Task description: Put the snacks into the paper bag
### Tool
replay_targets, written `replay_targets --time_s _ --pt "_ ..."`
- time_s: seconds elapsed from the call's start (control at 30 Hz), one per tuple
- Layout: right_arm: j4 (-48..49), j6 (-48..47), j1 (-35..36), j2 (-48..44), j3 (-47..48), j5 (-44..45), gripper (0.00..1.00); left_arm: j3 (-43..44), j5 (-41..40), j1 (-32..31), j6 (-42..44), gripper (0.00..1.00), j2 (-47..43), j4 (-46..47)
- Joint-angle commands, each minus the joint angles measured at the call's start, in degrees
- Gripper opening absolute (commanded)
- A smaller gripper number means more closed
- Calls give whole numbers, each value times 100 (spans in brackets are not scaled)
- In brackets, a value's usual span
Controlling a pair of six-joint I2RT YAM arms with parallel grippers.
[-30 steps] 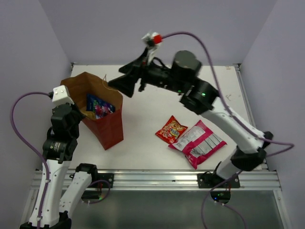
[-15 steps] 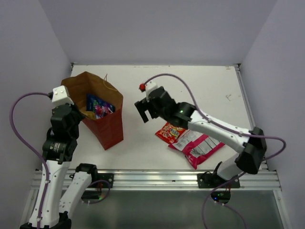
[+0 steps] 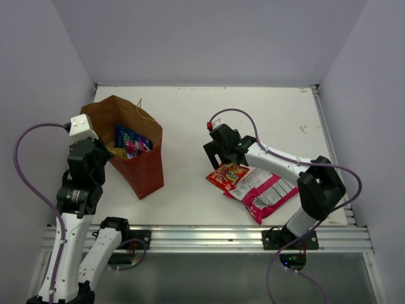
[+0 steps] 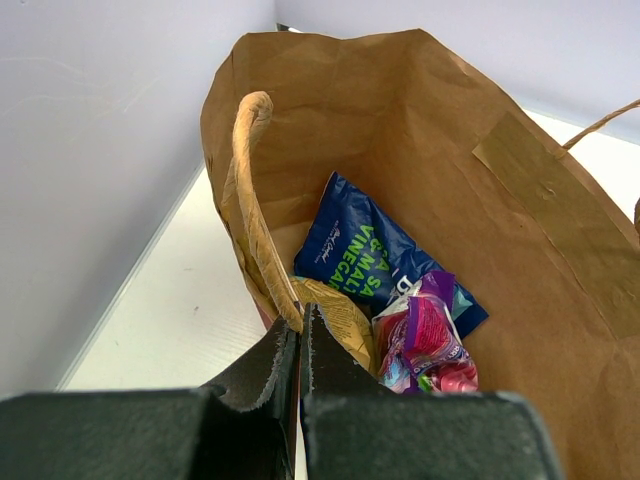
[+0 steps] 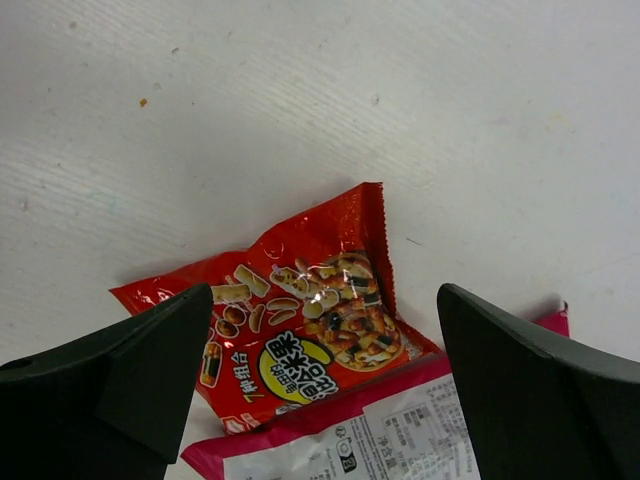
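Note:
My right gripper will move down onto the middle of the red packet point(image 3: 228, 175) and close across it, because the packet lies flat on the table between my open fingers.
The paper bag point(image 3: 145, 172) stands upright at the table's left, mouth open. My left gripper point(image 4: 299, 335) is shut on its near rim, beside a twisted handle point(image 4: 252, 170). Inside lie a dark blue packet point(image 4: 360, 250), a small purple packet point(image 4: 425, 335) and a tan packet point(image 4: 338, 312). A red snack packet point(image 3: 228, 175) lies flat on the table, its lower edge under a pink-and-silver packet point(image 3: 266, 190). My right gripper point(image 5: 325, 300) hangs open just above the red packet point(image 5: 300, 320), one finger on each side, touching nothing.
The white table point(image 3: 190, 107) is walled at the back and on both sides. A metal rail point(image 3: 202, 237) runs along the near edge. The pink-and-silver packet point(image 5: 400, 445) sits right by my right fingers.
My right arm has swung from high beside the bag down and right to the red packet, jaws spreading fully. The left gripper and the bag have not moved.

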Motion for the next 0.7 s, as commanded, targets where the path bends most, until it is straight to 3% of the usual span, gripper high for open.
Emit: replay_targets --time_s 0.0,0.5,0.57,0.6,0.63,0.67 --pt "267 138 -70 393 -78 -423 99 5 5 -51 48 0 -17 236" --pt "-102 402 -132 659 -377 -634 99 23 -3 -59 48 0 0 227" --pt "-154 446 -167 728 -386 -731 93 23 -12 -59 39 0 -17 218" --pt "-198 446 -167 755 -368 -766 86 31 -21 -59 48 0 -8 218" --pt "-199 455 -167 781 -342 -801 72 31 -21 -59 39 0 -8 209" --pt "-216 463 -176 773 -333 -819 67 31 -30 -59 48 0 -17 218"
